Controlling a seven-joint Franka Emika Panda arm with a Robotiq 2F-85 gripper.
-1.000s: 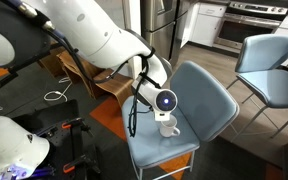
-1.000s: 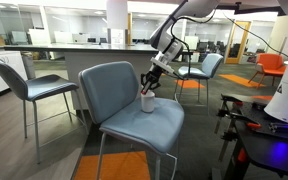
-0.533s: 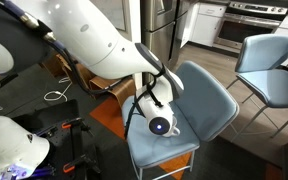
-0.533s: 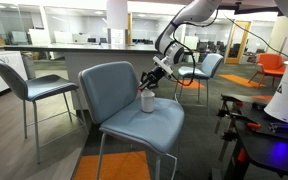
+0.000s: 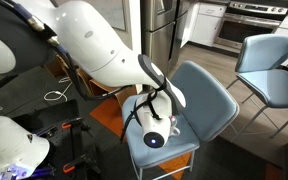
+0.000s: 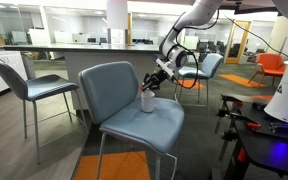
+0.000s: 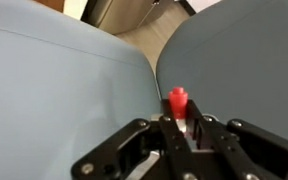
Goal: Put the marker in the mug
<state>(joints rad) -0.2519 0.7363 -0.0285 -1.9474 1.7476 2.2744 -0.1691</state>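
Next, my gripper stays above the white mug's rim (image 6: 148, 93) and spreads its fingers to release the red marker, since the marker already shows over the mug.
My gripper (image 7: 180, 128) is shut on the red marker (image 7: 178, 100); the marker's tip sticks out past the black fingers (image 7: 144, 140) in the wrist view. In an exterior view the gripper (image 6: 154, 83) hangs tilted just above the white mug (image 6: 147, 101), which stands upright on the blue chair seat (image 6: 134, 120), and the marker (image 6: 151, 89) shows as a small red spot over the mug's rim. In an exterior view the gripper (image 5: 156, 130) and wrist cover the mug. The mug is partly in the wrist view, mostly hidden behind the gripper.
The blue chair's backrest (image 6: 109, 85) rises behind the mug, and it also shows in the wrist view (image 7: 244, 60). A second blue chair (image 5: 269, 70) stands further off. Another chair (image 6: 29, 85) stands by a counter. An orange floor mat (image 5: 109, 115) lies beside the seat.
The arm has swung so the wrist sits lower and nearer the seat's front in an exterior view. The gripper has tilted slightly over the mug, still holding the marker.
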